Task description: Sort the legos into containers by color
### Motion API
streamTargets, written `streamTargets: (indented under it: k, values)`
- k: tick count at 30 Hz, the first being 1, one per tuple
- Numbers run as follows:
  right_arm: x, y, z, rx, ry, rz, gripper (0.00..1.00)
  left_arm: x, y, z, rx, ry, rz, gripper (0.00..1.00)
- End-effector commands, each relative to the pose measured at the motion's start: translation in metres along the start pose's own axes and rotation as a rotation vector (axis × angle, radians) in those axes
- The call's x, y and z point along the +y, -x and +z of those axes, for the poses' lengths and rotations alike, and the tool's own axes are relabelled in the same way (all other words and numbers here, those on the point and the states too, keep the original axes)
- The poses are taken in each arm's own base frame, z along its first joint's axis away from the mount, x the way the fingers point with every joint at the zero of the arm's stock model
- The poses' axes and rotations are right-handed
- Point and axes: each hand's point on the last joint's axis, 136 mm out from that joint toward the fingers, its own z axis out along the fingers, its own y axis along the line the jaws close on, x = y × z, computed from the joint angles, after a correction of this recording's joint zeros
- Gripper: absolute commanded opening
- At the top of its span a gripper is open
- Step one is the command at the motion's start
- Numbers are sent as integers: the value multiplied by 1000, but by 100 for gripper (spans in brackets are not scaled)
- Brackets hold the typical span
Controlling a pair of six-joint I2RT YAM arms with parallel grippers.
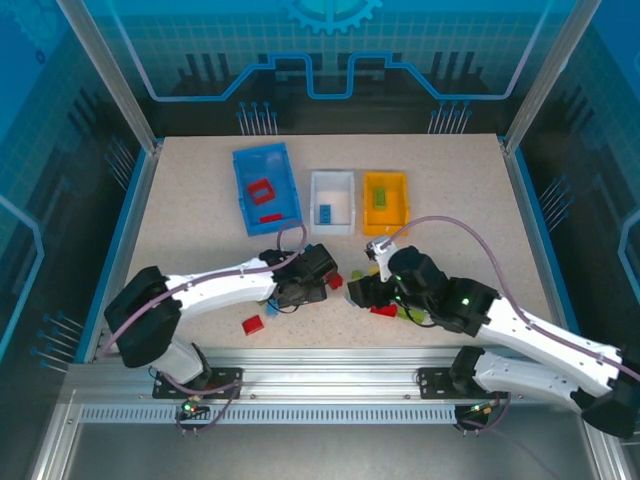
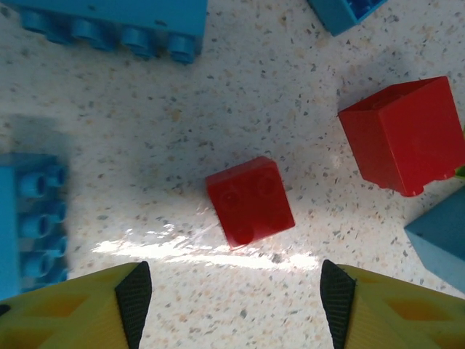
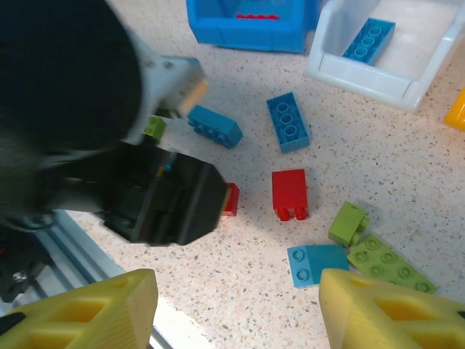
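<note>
The left gripper moves down and slightly outward next, its open fingers around the sides of the small red lego, then closes.
In the left wrist view my left gripper (image 2: 236,291) stands open just above the table, with a small red lego (image 2: 250,200) lying a little ahead of its fingertips, untouched. A larger red lego (image 2: 403,134) lies to the right, and blue legos (image 2: 116,22) lie around. My right gripper (image 3: 236,305) is open over bare table, with a red lego (image 3: 290,193), blue legos (image 3: 288,121) and green legos (image 3: 347,223) ahead of it. From above, both grippers, left (image 1: 318,282) and right (image 1: 360,291), meet at the pile. The blue container (image 1: 267,188) holds red legos, the white container (image 1: 332,200) a blue one, and the orange-yellow container (image 1: 385,202) a green one.
A lone red lego (image 1: 252,324) lies near the front edge, left of the pile. The left arm's black wrist (image 3: 163,200) sits close in front of my right gripper. The metal rail (image 1: 320,385) runs along the near edge.
</note>
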Motion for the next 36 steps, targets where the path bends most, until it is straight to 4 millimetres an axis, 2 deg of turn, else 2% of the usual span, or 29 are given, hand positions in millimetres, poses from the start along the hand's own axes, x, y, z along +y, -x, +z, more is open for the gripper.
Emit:
streamTargets:
  k: [1,4,7,12,15,19,23,25,29,36]
  values:
    - [-1,-6,-12,-7,4,19,63,-17,1,7,16,-16,-20,68]
    - [-1,-4,-18,-20,8,27,63,-15,2,20,7,16,-13,66]
    - [1,-3,-18,-19,13,31,63,-9,2,35,14,41,-14,60]
    - [3,0,-17,-21,16,35,62,-6,4,48,4,50,-15,41]
    - [2,0,-16,-20,10,34,61,-5,9,44,-24,52,-10,29]
    - [2,-1,-12,-17,8,33,61,4,18,30,-76,71,6,25]
    - [2,-2,-11,-21,10,37,61,13,33,3,-133,82,32,24]
    - [2,0,-11,-26,9,35,60,16,44,-14,-168,78,41,24]
    - [4,8,-9,-39,6,27,61,28,80,-42,-211,47,21,24]
    - [16,38,9,-72,3,42,60,35,166,-49,-239,30,28,24]
